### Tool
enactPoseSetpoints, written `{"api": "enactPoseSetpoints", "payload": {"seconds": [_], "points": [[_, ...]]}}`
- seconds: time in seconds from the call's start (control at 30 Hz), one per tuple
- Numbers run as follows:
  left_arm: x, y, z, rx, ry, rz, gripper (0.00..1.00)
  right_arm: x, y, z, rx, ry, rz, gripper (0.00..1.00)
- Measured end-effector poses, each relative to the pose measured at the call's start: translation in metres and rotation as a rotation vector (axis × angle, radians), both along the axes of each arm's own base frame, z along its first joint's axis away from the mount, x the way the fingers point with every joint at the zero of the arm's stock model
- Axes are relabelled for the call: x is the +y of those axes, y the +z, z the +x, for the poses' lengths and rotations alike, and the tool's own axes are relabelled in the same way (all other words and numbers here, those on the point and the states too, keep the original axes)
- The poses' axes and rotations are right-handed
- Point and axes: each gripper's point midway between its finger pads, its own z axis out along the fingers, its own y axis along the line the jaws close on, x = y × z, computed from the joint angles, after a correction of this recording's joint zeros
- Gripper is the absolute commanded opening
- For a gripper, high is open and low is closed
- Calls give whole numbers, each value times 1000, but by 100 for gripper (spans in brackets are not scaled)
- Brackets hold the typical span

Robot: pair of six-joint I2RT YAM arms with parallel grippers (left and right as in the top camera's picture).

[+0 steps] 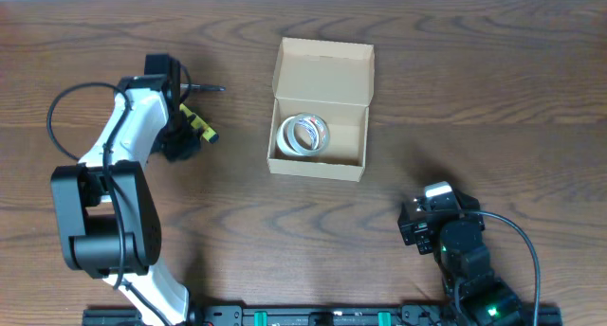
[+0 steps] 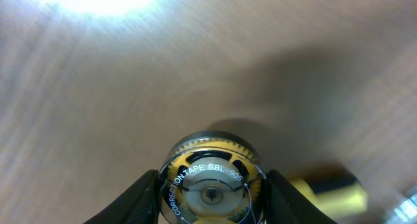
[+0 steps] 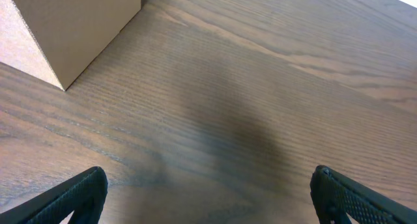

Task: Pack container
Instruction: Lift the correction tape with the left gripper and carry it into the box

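I will lift my left gripper across to the right in the overhead view, lower it and release, because the box's empty bottom beside the clear tape is there.
The container [image 1: 317, 169], a light-tan cardboard box with its flap lid open, stands at the table's centre; a clear tape roll [image 1: 303, 135] lies inside it. A corner of the box also shows in the right wrist view [image 3: 71, 28]. My left gripper [image 1: 183, 135] is left of the box, its jaws [image 2: 212, 174] closed on both sides of a round yellow-and-black correction tape dispenser [image 2: 208, 193], which also shows in the overhead view [image 1: 201, 127]. My right gripper [image 1: 432, 205] is open and empty [image 3: 208, 175], in front of and right of the box.
A thin black pen-like object [image 1: 204, 86] lies behind the left gripper. The dark wooden table [image 1: 474, 99] extends on all sides of the box.
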Motion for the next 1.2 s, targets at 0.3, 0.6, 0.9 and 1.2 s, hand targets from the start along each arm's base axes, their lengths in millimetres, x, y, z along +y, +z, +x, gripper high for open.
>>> {"api": "enactPoseSetpoints", "payload": {"seconds": [0.3, 0.6, 0.9, 1.2], "points": [[-23, 46, 48, -154, -108, 59, 44, 0, 0, 0, 0, 0, 0, 99], [-58, 80, 74, -255, -237, 81, 43, 0, 0, 0, 0, 0, 0, 99], [-98, 108, 88, -331, -385, 85, 44, 0, 0, 0, 0, 0, 0, 99], [-161, 126, 84, -379, -624, 91, 44, 0, 0, 0, 0, 0, 0, 99]]}}
